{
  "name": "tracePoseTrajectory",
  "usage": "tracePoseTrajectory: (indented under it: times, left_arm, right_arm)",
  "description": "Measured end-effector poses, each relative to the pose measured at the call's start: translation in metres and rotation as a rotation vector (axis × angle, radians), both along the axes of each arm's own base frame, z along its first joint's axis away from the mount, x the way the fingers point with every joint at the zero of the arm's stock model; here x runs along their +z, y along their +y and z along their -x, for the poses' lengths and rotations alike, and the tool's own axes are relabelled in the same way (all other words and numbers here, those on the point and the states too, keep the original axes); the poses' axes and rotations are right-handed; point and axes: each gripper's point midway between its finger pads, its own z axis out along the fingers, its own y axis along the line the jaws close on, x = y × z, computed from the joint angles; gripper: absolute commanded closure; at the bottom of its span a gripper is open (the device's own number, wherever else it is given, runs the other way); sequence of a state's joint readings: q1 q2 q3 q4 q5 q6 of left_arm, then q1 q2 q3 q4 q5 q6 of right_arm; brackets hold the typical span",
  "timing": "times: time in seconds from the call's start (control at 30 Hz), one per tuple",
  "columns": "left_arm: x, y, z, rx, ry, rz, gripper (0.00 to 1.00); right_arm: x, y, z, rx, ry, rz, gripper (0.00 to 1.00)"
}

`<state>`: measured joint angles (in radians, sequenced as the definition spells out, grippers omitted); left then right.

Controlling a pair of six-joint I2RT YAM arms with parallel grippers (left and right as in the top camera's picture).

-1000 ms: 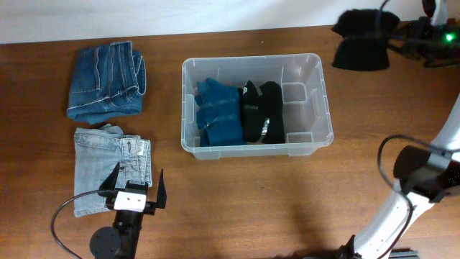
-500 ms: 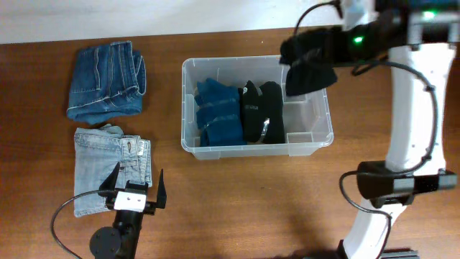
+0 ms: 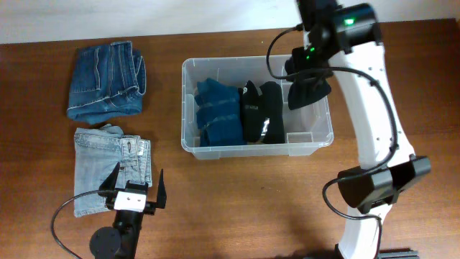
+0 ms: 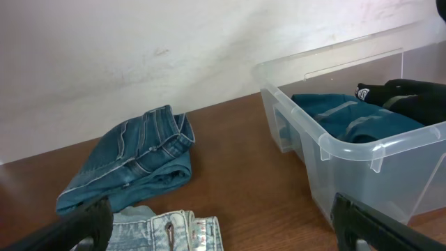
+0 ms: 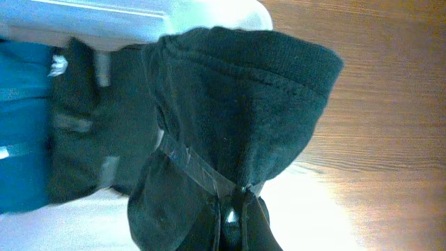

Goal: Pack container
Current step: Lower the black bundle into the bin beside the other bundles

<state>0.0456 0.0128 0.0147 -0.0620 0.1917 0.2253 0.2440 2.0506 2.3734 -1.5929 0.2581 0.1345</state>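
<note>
The container's bottom is bare beside the packed black garment. I will lower my right gripper toward the left in the overhead view and let go of the cloth there.
The clear plastic container stands mid-table and holds a folded teal garment and a black garment. It also shows in the left wrist view. My right gripper is shut on a black garment that hangs over the container's right end. In the right wrist view my right gripper pinches this black cloth. My left gripper is open and empty at the near left, by the light blue jeans; it shows in its wrist view.
Folded dark blue jeans lie at the far left, also in the left wrist view. Light blue jeans lie just under my left gripper. A pale wall runs behind the table.
My right arm has swung left from over the table's far right, carrying the black garment to above the container's right end. The left arm has not moved.
</note>
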Motion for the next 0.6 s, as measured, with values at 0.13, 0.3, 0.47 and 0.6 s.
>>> tracePoseTrajectory:
  times: [0.13,0.3,0.47,0.6]
  left_arm:
    - [0.0,0.0,0.0,0.0,0.0,0.0,0.0]
    - [0.0,0.0,0.0,0.0,0.0,0.0,0.01]
    - [0.0,0.0,0.0,0.0,0.0,0.0,0.01]
    - [0.0,0.0,0.0,0.0,0.0,0.0,0.01]
  right_arm:
    - [-0.025,-0.009,-0.006,-0.03,0.019,0.086,0.96]
    - [-0.055,-0.015,-0.011,-0.044,0.041,0.133,0.96]
    - [-0.08,-0.017,-0.012,-0.047,0.063,0.151,0.96]
    - [-0.091,-0.014,-0.01,-0.037,0.078,0.161,0.96]
